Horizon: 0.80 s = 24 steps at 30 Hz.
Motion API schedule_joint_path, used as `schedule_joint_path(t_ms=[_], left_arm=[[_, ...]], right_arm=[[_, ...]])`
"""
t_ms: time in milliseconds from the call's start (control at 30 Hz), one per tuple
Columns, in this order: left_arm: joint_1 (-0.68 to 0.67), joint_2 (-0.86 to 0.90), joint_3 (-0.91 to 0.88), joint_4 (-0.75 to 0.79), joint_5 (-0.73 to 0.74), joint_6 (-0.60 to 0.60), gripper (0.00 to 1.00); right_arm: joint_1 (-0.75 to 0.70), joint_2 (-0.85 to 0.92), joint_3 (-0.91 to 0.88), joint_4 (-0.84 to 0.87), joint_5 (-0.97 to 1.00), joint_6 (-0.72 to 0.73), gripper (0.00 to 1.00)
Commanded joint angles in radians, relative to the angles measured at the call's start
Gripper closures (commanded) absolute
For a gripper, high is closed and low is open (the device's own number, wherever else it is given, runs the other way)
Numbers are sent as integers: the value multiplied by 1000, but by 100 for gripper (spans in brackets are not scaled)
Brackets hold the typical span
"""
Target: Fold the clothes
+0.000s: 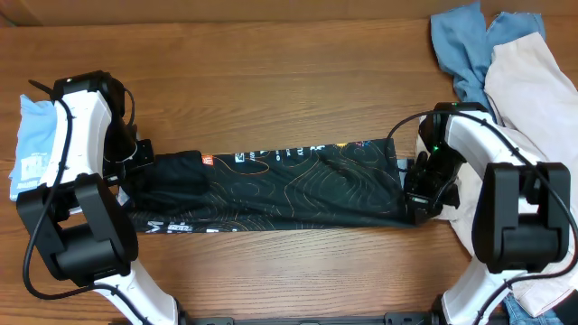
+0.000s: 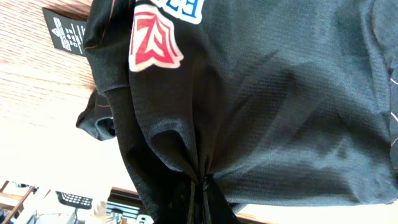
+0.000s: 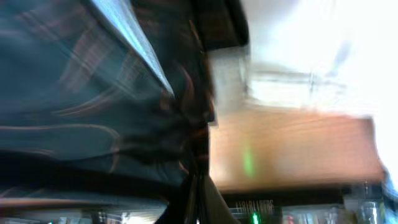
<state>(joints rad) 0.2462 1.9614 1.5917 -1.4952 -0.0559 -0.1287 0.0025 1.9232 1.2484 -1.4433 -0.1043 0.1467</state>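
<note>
The garment's pinched edge still stands short of the pale strip by its far corner point(image 1: 403, 169) point(image 3: 138, 46), so the right gripper next needs to move outward and down to that strip, then release.
The black garment point(image 1: 280, 185) with thin orange-white contour lines, white lettering and a small red label point(image 1: 207, 161) lies stretched as a long band across the middle of the table. My left gripper point(image 1: 135, 171) is shut on its left end; the left wrist view shows the black fabric point(image 2: 261, 93) bunched into the closed jaws point(image 2: 202, 183), with a red-white label point(image 2: 152, 37) above. My right gripper point(image 1: 414, 185) is shut on its right end; the blurred right wrist view shows the patterned fabric point(image 3: 93, 106) pinched at the jaws point(image 3: 196, 180).
A beige garment point(image 1: 533, 99) and a blue garment point(image 1: 461, 45) lie piled at the right edge. A light blue cloth point(image 1: 36, 135) lies at the far left behind my left arm. The wooden table point(image 1: 271, 72) extends behind the black garment.
</note>
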Motion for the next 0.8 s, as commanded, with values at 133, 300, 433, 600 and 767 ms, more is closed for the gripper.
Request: schedule_joint_path(t_ms=[133,300,433,600,767], left_arm=[[3,-22,-5,3,-14,-17,96],[2,-22,-5,3,-14,-17,96],[2,-22,-5,5,-14,-17,96],[2,-22,-5,5,-14,-17,96],[2,-22,-5,8,-14,-17,96]], right_arm=[[7,-51,10,229,-11,11,96],[11,-51,10,393,-10,12,96],[11,-51,10,494,-10,11,96],[11,-51,10,542,-9,11,96],[10,-51,10,536,2,12,78]])
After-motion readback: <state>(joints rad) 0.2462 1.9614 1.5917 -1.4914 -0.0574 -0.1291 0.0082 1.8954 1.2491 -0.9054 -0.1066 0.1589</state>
